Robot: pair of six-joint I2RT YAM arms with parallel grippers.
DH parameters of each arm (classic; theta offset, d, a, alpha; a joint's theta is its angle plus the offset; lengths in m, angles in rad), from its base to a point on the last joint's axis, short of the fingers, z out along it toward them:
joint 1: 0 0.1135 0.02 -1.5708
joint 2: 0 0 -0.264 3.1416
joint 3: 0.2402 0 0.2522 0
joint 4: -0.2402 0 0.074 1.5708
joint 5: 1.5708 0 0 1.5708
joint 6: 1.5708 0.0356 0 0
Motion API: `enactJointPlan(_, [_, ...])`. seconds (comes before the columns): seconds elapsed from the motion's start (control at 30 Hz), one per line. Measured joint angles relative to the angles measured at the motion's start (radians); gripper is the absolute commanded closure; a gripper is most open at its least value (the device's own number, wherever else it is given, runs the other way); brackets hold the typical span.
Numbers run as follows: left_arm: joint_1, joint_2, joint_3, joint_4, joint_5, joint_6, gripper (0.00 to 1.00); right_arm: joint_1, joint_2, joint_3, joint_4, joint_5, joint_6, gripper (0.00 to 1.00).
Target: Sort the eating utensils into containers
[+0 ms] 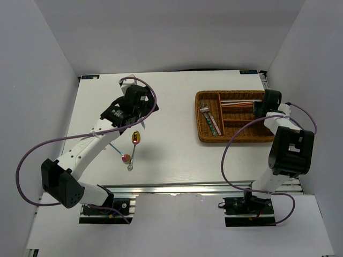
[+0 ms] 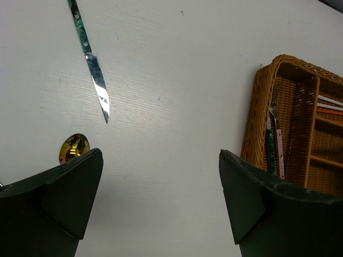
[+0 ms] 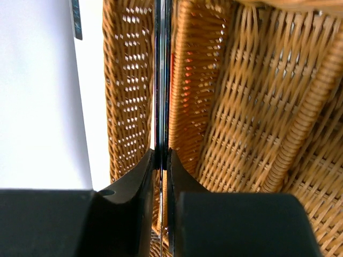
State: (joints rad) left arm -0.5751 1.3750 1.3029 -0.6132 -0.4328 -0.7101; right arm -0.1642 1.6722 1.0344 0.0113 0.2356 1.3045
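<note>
I will next reach outward and down with my left gripper onto the knife's green handle (image 2: pixel 83 39), because it is below the gripper, outward and to its left in the wrist view.
My right gripper (image 3: pixel 162 152) is shut on a thin dark utensil (image 3: pixel 162 80) seen edge-on, apparently a knife, held over the brown wicker tray (image 3: pixel 252 107). From above, that gripper (image 1: pixel 262 105) hangs at the tray's right end (image 1: pixel 236 138). Forks (image 1: pixel 210 119) lie in the crosswise left section and chopsticks (image 1: pixel 238 103) in the far slot. My left gripper (image 2: pixel 161 155) is open and empty above bare table (image 1: pixel 138 115). A green-handled knife (image 2: pixel 96 80) lies ahead of it. A gold spoon (image 1: pixel 136 138) and a red-bowled spoon (image 1: pixel 126 158) lie just nearer than the gripper.
The tray's left wall (image 2: pixel 257 107) shows at the right of the left wrist view, with fork handles (image 2: pixel 274 139) inside. White walls enclose the table on three sides. The left arm's purple cable (image 1: pixel 53 142) loops over the table's left part.
</note>
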Motion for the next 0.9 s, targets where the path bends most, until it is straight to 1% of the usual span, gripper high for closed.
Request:
enactJointPlan(0.43, [0.011,0.001,-0.035,0.025,0.030,0.003,0.02,0.029,0.006,-0.028,0.007,-0.013,0.032,1.00])
enactJointPlan(0.47, [0.011,0.001,-0.040,0.025,0.032,0.004,0.02,0.031,0.006,-0.031,0.006,-0.012,0.034,0.99])
enactJointPlan(0.53, [0.013,0.001,-0.052,0.030,0.038,0.004,0.02,0.037,0.006,-0.035,0.005,-0.010,0.039,0.92])
enactJointPlan(0.63, [0.018,-0.001,-0.061,0.034,0.054,0.006,0.02,0.042,0.006,-0.035,0.001,-0.010,0.044,0.90])
enactJointPlan(0.7, [0.021,-0.009,-0.068,0.038,0.061,0.008,0.02,0.042,0.006,-0.035,-0.003,-0.008,0.047,0.78])
enactJointPlan(0.73, [0.024,-0.014,-0.069,0.038,0.064,0.009,0.02,0.042,0.006,-0.035,-0.006,-0.008,0.048,0.64])
enactJointPlan(0.77, [0.026,-0.018,-0.069,0.039,0.066,0.011,0.02,0.042,0.006,-0.035,-0.008,-0.006,0.051,0.57])
enactJointPlan(0.8, [0.030,-0.024,-0.069,0.040,0.069,0.013,0.02,0.043,0.006,-0.035,-0.009,-0.003,0.050,0.53])
enactJointPlan(0.83, [0.033,-0.029,-0.069,0.042,0.071,0.014,0.02,0.044,0.006,-0.035,-0.011,-0.002,0.051,0.46])
enactJointPlan(0.9, [0.040,-0.037,-0.069,0.046,0.076,0.015,0.02,0.048,0.006,-0.035,-0.011,-0.001,0.054,0.42])
